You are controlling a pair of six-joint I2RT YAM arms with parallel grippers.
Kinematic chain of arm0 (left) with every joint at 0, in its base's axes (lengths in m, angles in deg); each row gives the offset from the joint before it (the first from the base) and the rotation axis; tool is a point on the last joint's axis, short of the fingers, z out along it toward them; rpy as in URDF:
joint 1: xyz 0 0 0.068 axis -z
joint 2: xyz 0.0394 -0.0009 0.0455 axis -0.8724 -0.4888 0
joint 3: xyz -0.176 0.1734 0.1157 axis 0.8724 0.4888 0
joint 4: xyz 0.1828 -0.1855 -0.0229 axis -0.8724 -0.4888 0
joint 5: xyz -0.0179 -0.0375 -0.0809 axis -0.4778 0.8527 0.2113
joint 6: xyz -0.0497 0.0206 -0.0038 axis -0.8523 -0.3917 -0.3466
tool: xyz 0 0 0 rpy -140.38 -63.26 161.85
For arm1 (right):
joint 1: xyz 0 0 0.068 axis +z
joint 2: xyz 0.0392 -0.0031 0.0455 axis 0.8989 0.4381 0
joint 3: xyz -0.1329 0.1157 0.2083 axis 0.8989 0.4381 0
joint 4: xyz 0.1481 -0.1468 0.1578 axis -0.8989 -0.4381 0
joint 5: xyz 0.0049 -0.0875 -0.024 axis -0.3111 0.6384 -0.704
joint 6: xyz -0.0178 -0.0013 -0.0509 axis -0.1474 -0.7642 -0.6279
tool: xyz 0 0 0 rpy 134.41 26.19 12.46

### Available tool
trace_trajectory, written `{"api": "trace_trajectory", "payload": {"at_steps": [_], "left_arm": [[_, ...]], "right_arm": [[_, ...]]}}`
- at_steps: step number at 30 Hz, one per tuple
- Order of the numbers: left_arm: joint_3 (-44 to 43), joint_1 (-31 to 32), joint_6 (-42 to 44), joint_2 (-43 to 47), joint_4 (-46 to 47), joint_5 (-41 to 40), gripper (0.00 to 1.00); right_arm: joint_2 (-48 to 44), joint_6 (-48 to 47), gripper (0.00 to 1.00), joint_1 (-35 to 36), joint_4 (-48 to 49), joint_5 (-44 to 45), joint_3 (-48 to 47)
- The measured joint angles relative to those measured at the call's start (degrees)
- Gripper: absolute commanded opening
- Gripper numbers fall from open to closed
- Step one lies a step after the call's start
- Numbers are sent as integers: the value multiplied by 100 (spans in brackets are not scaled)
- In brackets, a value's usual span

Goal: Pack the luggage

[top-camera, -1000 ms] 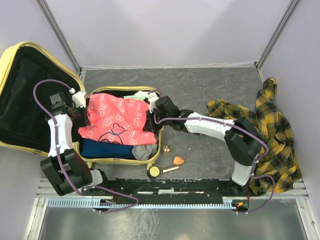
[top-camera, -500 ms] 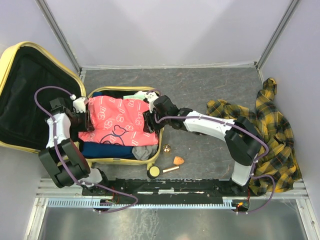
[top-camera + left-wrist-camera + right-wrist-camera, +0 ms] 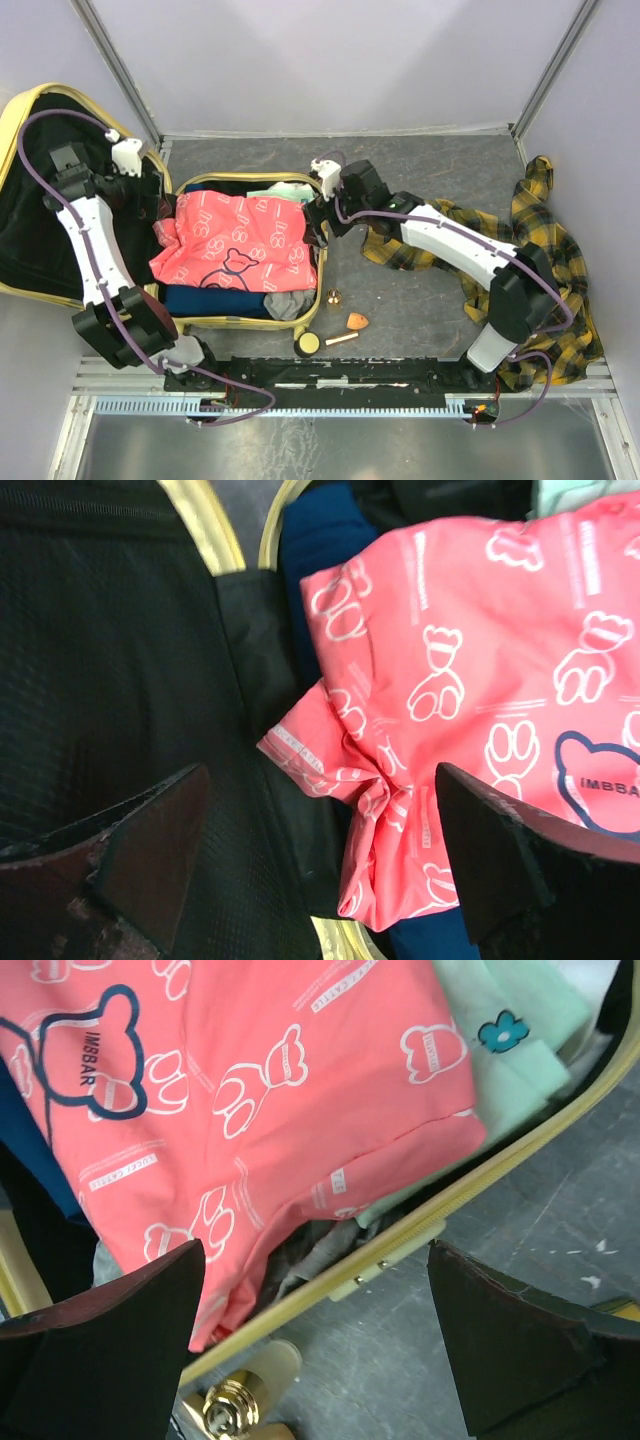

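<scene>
The right gripper comes back from the luggage's zipper rim [image 3: 470, 1195] next and lowers around the gold-capped item [image 3: 230, 1406], since that still stands on the floor outside the luggage.
The luggage [image 3: 22, 118] lies open, its black-lined lid to the left and its base full of clothes. A coral-pink shirt with bear prints [image 3: 240, 245] lies on top of the pile. My left gripper [image 3: 152, 195] hangs open over the hinge side, just left of the shirt's sleeve [image 3: 345, 780], with nothing between its fingers [image 3: 150, 830]. At the base's far right corner my right gripper [image 3: 318, 215] is open too, above the yellow zipper rim [image 3: 470, 1195] and the shirt's edge [image 3: 250, 1110], holding nothing.
Under the pink shirt lie a navy garment [image 3: 210, 298], a grey one [image 3: 290, 303] and a mint one [image 3: 500, 1070]. A yellow plaid shirt [image 3: 550, 260] is heaped at the right. On the floor by the luggage's front sit a gold-capped item [image 3: 333, 296], an orange piece [image 3: 357, 321] and a short pale stick [image 3: 307, 343].
Both grippers opened and let go of the pink shirt, which now rests on the pile. The left arm drew back up and left; the right one rose toward the far right corner.
</scene>
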Motion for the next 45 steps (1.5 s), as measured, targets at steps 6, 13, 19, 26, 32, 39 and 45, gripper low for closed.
{"api": "trace_trajectory", "payload": {"at_steps": [6, 13, 19, 26, 32, 39, 45], "left_arm": [[-664, 131, 533, -260, -713, 695, 99], [-468, 1394, 1084, -328, -1217, 1025, 99], [170, 2640, 1499, 9, -1281, 1309, 99], [1126, 3866, 1974, 684, -1368, 1615, 100], [1574, 4264, 1827, 1043, -876, 1504, 100], [2050, 4245, 1248, 1690, 61, 1270, 100], [2546, 4205, 151, 2476, 927, 1185, 100]], "right_arm": [[-584, -870, 99, -293, -208, -824, 164], [-1513, -1491, 99, -798, -686, -1547, 664], [-2667, -2247, 99, -1014, -1329, -1644, 1694], [-3324, -2723, 99, -999, -1904, -1777, 2343], [-3547, -2938, 97, -999, -1794, -1910, 2951], [-3353, -2708, 97, -369, -197, -1792, 3832], [-2811, -2721, 94, 142, 1012, -1561, 3958]]}}
